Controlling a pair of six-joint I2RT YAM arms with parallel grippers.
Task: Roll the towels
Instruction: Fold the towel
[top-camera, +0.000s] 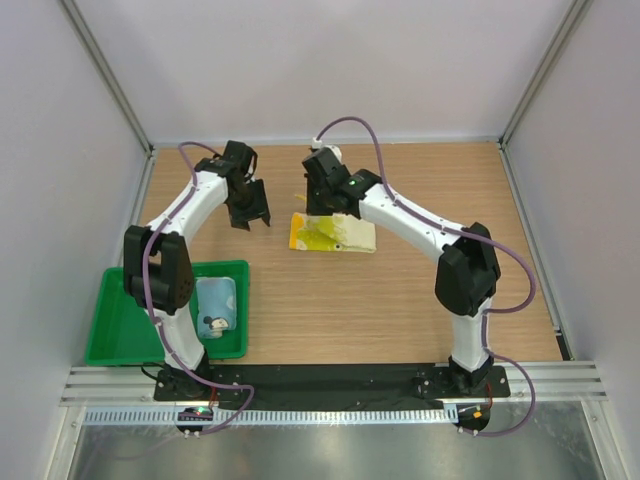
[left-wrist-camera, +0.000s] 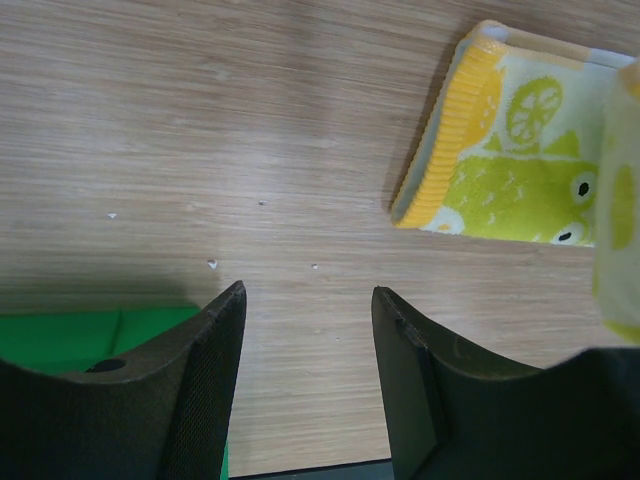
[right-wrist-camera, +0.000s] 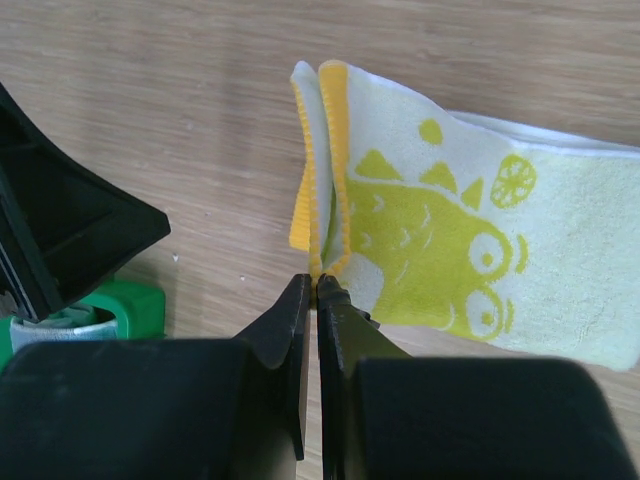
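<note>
The right gripper lowers back and to the left in the top view onto the towel's near orange corner next, as the towel's held edge hangs lifted.
The yellow-cream towel (top-camera: 335, 234) with green and orange print lies folded on the wooden table in the middle. My right gripper (right-wrist-camera: 316, 283) is shut on the towel's orange edge (right-wrist-camera: 322, 190) and lifts that end off the table; in the top view it (top-camera: 322, 197) stands over the towel's far left corner. My left gripper (left-wrist-camera: 305, 292) is open and empty, hovering over bare wood left of the towel (left-wrist-camera: 510, 165); it shows in the top view (top-camera: 250, 215). The light blue towel (top-camera: 216, 304) lies folded in the green tray.
The green plastic tray (top-camera: 125, 335) sits at the near left beside the left arm's base; its corner shows in the left wrist view (left-wrist-camera: 90, 335). White walls enclose the table on three sides.
</note>
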